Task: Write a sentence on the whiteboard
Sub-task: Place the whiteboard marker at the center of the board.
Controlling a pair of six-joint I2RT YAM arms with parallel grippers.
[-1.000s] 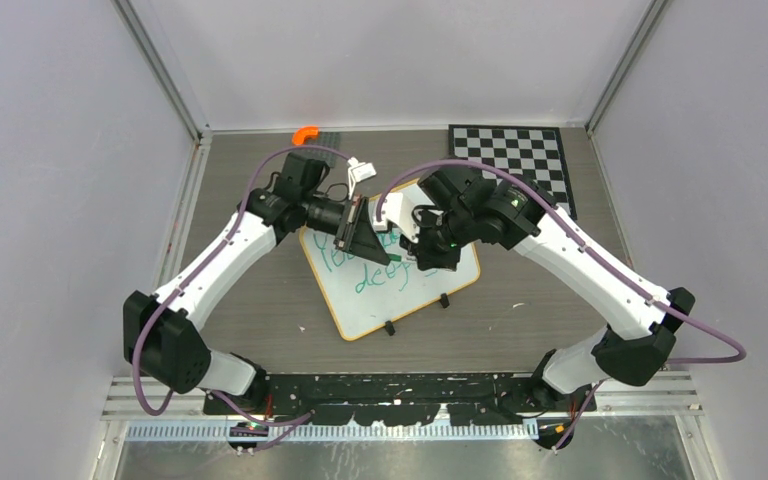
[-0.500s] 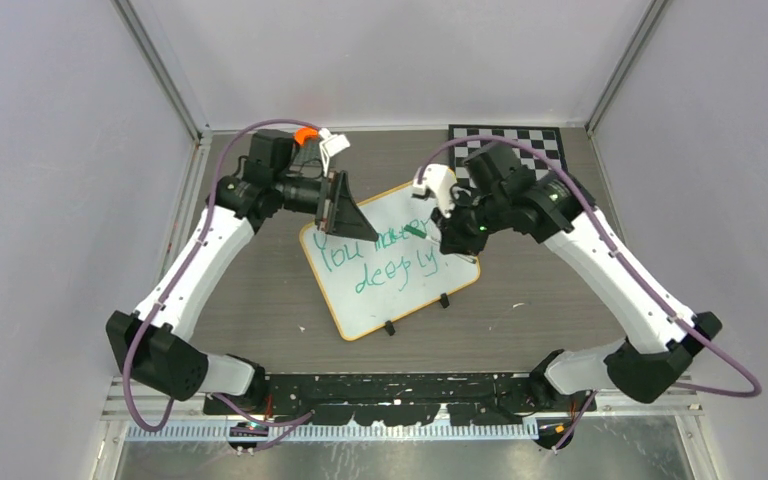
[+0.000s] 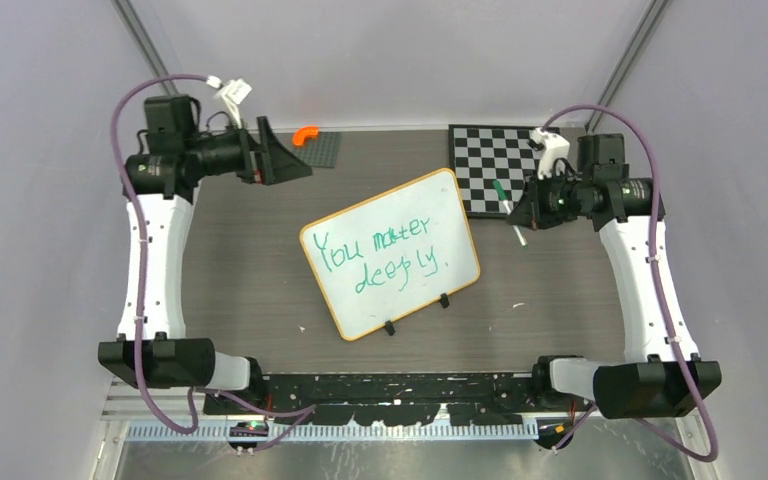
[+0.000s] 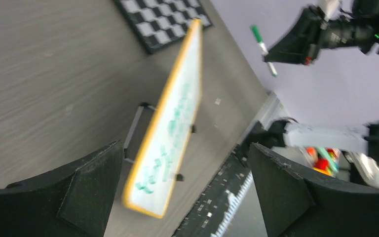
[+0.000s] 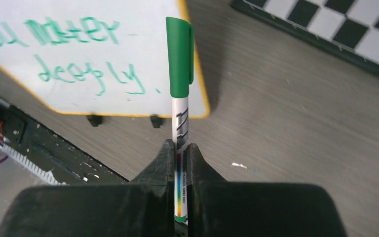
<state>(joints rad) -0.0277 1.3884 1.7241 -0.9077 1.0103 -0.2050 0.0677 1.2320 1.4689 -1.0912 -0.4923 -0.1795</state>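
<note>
The sentence already reads complete. My right gripper will next move down and back onto the bare tabletop beyond the white scrap (image 3: 535, 278) and release the capped green marker (image 3: 501, 193).
The whiteboard (image 3: 390, 290) lies tilted mid-table, orange-rimmed, and also shows in the left wrist view (image 4: 177, 94) and the right wrist view (image 5: 103, 59). The sentence (image 3: 380, 255) in green reads "You matter deeply." in two lines (image 5: 74, 37). My right gripper (image 3: 522, 212) hangs right of the board by the chequered board, shut on a capped green marker (image 3: 501, 193). The marker's cap (image 5: 180, 59) points out from the jaws (image 5: 179, 146). My left gripper (image 3: 298, 162) is raised at the far left, open and empty (image 4: 185, 144).
A black-and-white chequered board (image 3: 510, 160) lies at the back right. An orange piece (image 3: 306, 134) sits on a grey plate (image 3: 328, 150) at the back left. Small black clip feet (image 3: 391, 327) stick out from the whiteboard's near edge. A white scrap (image 3: 517, 305) lies nearby.
Both arms drew away from over the whiteboard, the left up and to the left, the right out to the right with the marker. The left gripper opened.
</note>
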